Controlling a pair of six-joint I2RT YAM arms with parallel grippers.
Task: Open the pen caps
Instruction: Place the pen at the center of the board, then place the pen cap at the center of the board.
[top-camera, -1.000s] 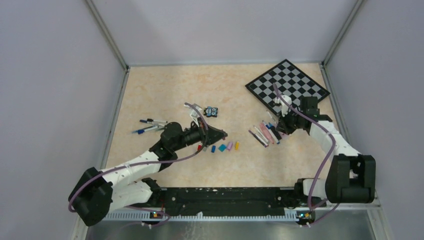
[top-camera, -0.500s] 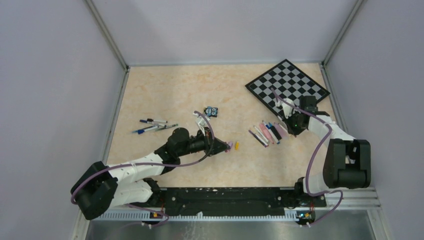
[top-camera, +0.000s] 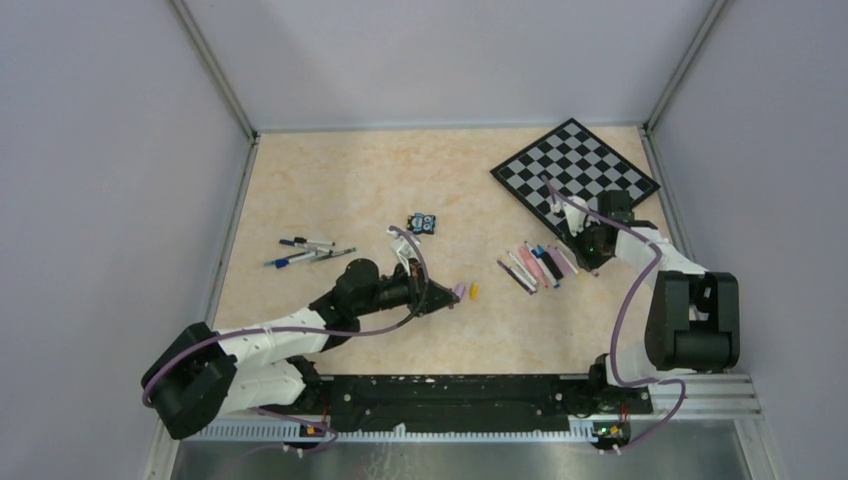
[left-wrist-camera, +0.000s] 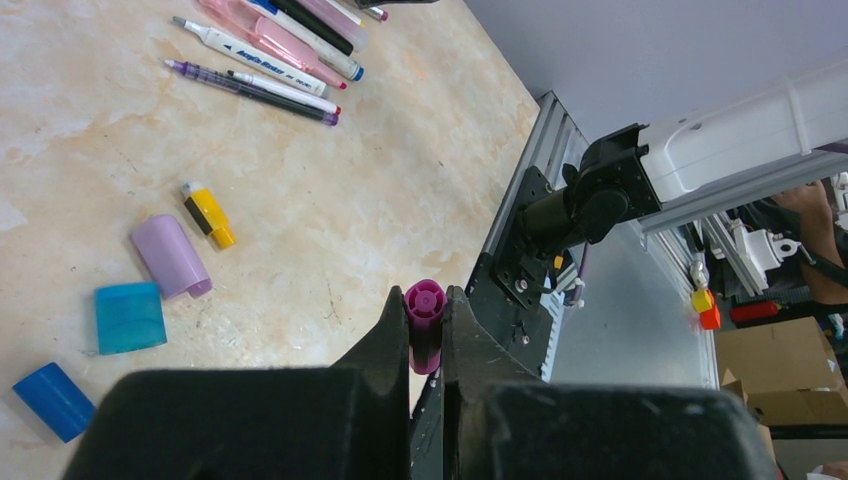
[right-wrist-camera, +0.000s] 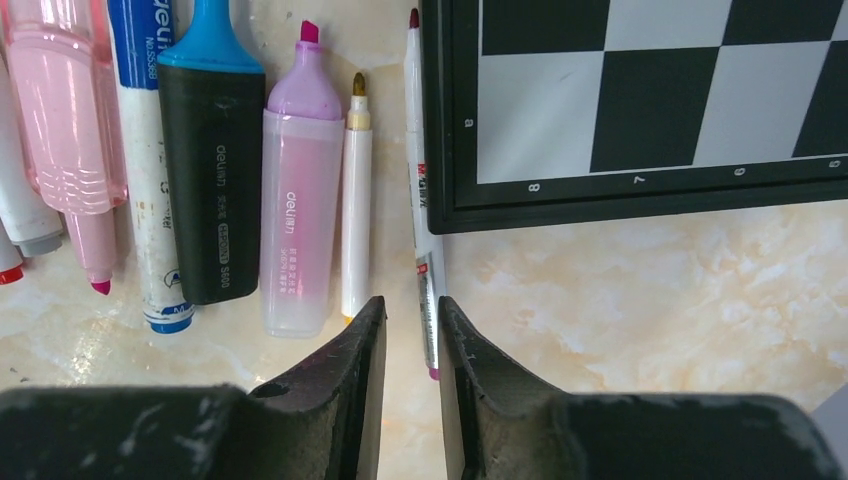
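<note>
I should move my left gripper to the right in the top view, and tilt and lower it to release there, because the tabletop past the yellow cap (top-camera: 486, 292) is bare.
My left gripper (left-wrist-camera: 426, 300) is shut on a magenta pen cap (left-wrist-camera: 424, 303), held well above the table. Loose caps lie left of it: yellow (left-wrist-camera: 210, 215), lilac (left-wrist-camera: 172, 256), teal (left-wrist-camera: 130, 317) and blue (left-wrist-camera: 55, 400). In the top view the left gripper (top-camera: 447, 297) hides most of that row. My right gripper (right-wrist-camera: 411, 305) stands slightly open, low over the table by the chessboard. A thin white pen (right-wrist-camera: 426, 250) lies between its fingertips, close to the right one. Uncapped pens lie in a row beside it: a lilac highlighter (right-wrist-camera: 298, 210) and a black one (right-wrist-camera: 205, 170).
The chessboard (top-camera: 575, 170) lies at the back right, its rim (right-wrist-camera: 640, 205) touching the thin pen. Capped pens (top-camera: 305, 250) lie at the left. A small toy block (top-camera: 423, 223) sits mid-table. The right row of pens (top-camera: 535, 265) lies between the arms.
My left gripper has come down and forward over the row of caps, still holding the magenta cap. The right gripper shifted toward the board's edge and its jaws parted, leaving the thin pen on the table.
</note>
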